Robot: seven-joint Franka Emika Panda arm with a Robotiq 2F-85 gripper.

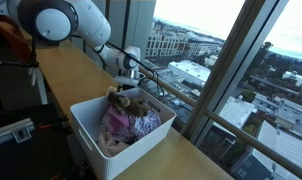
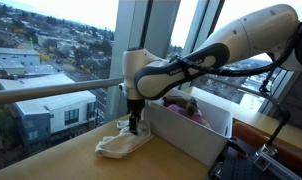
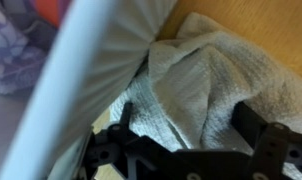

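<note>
My gripper shifts off the bin's outer side, away from the window bar, next, before closing on the towel's fold [image 2: 130, 137] [image 3: 196, 104], since that side crowds one finger.
A crumpled white towel [image 2: 121, 144] lies on the wooden counter [image 2: 151, 165] just outside the white bin [image 2: 196, 138]. My gripper [image 2: 137, 126] is lowered onto it, right against the bin's outer wall. In the wrist view the towel [image 3: 206, 85] fills the space between the two black fingers [image 3: 259, 122], which stand wide apart: the gripper [image 3: 186, 125] is open, straddling a fold of the cloth. In an exterior view the gripper [image 1: 141, 88] is mostly hidden behind the bin [image 1: 96, 140].
The bin holds bunched clothes, pink and purple [image 1: 121, 122], with a brownish item on top [image 2: 181, 103]. A window rail [image 2: 51, 92] and glass run along the counter's far side. A black fixture [image 2: 261, 160] stands at the near corner.
</note>
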